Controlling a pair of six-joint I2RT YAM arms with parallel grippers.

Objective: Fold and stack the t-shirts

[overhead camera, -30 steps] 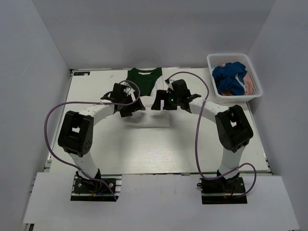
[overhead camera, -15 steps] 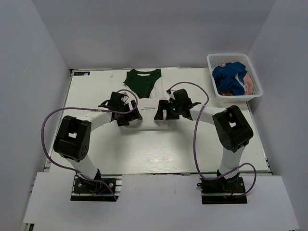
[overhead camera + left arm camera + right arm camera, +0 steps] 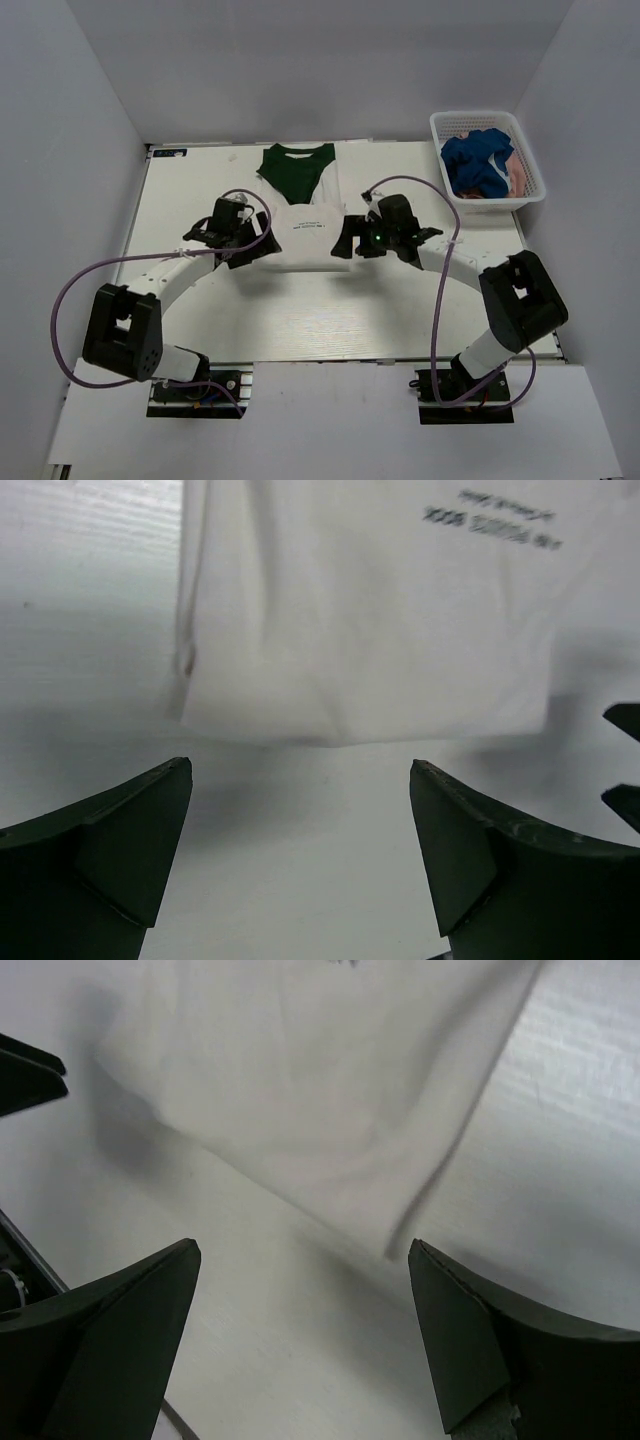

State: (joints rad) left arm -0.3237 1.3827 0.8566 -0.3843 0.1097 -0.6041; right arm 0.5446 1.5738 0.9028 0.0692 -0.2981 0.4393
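Observation:
The shirt's near corner lies off-center ahead of my open fingers, so my left gripper lowers toward the left in the wrist view onto that corner next.
The cream t-shirt (image 3: 305, 228) with its dark green upper part (image 3: 297, 170) lies folded at the back middle of the table, small black print on top. My left gripper (image 3: 258, 247) is open and empty just off the shirt's near left corner. My right gripper (image 3: 345, 243) is open and empty off its near right corner. The left wrist view shows the cream fold (image 3: 370, 610) ahead of my open left gripper (image 3: 300, 850). The right wrist view shows the same cloth (image 3: 310, 1090) ahead of my open right gripper (image 3: 305, 1340). A blue t-shirt (image 3: 478, 160) and a pink one (image 3: 518, 178) lie crumpled in the basket.
The white mesh basket (image 3: 487, 203) stands at the table's back right corner. The white table (image 3: 300, 310) ends at grey walls at the back and sides. Purple cables loop from both arms over the table's near half.
Both grippers have drawn back toward me and outward from over the shirt. The cream shirt's near part now lies flat and uncovered between them.

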